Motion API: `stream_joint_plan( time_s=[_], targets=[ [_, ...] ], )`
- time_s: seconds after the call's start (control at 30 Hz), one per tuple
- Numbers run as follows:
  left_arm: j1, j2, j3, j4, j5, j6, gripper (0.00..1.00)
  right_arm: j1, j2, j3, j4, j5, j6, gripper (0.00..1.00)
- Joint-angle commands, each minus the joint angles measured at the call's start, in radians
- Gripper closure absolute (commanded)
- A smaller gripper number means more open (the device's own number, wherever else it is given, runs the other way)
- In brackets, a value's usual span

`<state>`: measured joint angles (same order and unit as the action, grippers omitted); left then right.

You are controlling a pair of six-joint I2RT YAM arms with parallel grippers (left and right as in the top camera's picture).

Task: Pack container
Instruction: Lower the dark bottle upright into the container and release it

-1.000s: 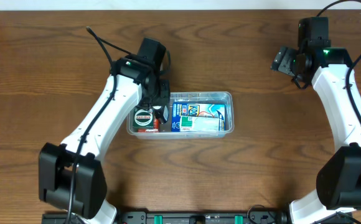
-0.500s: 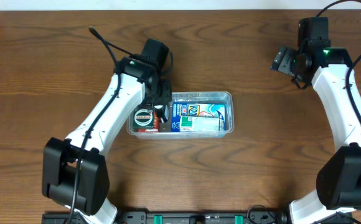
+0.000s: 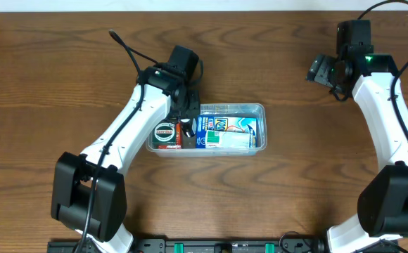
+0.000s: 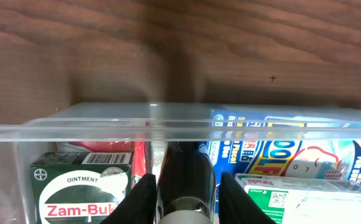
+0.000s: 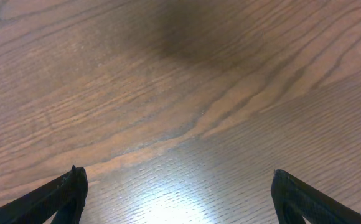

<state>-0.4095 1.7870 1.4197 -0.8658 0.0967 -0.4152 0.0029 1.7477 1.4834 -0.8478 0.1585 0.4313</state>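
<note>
I should lower my left gripper into the gap between the ointment box [image 3: 164, 133] and the blue packet and let go of the dark bottle, because other items fill both sides.
The clear container [image 3: 263, 118] lies at the table's middle; its far rim [image 4: 168, 127] crosses the left wrist view. Inside it are a green Zam-Buk ointment box [image 3: 164, 133] [image 4: 81, 186] at the left, a blue packet [image 3: 226, 125] [image 4: 280, 158] and a white and green box [image 3: 221, 140] [image 4: 305, 196] at the right. My left gripper [image 3: 187, 126] [image 4: 187, 178] reaches into the container between them, shut on a glossy black tube [image 4: 187, 171]. My right gripper [image 3: 321, 69] [image 5: 175, 177] hovers open over bare wood at the far right, holding nothing.
A red item [image 4: 137, 155] sits behind the ointment box, mostly hidden. The dark wooden table [image 3: 295, 183] stretches all round the container. The left arm [image 3: 137, 116] slants over the container's left end.
My left gripper has shifted a little to the right inside the container, and the container has slid slightly right with it. The right arm has not moved.
</note>
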Motion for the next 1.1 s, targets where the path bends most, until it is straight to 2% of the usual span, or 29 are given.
stream_joint_plan(
  time_s=[0.0,0.67,0.77,0.87,1.07],
  targets=[
    [-0.002,0.007,-0.019,0.001,-0.005,-0.014,0.81,-0.006,0.008,-0.007,-0.001,0.017,-0.014,0.07],
    [-0.002,0.007,-0.092,0.054,-0.004,-0.013,0.81,-0.006,0.008,-0.007,-0.001,0.018,-0.014,0.07],
    [-0.002,0.007,-0.092,0.062,-0.003,-0.013,0.7,-0.006,0.008,-0.007,-0.001,0.018,-0.014,0.07],
    [-0.002,0.007,-0.092,0.065,0.0,-0.013,0.51,-0.006,0.008,-0.007,-0.001,0.018,-0.014,0.07],
    [-0.002,0.006,-0.092,0.075,0.0,-0.013,0.32,-0.006,0.008,-0.007,0.003,0.018,-0.016,0.07]
  ],
)
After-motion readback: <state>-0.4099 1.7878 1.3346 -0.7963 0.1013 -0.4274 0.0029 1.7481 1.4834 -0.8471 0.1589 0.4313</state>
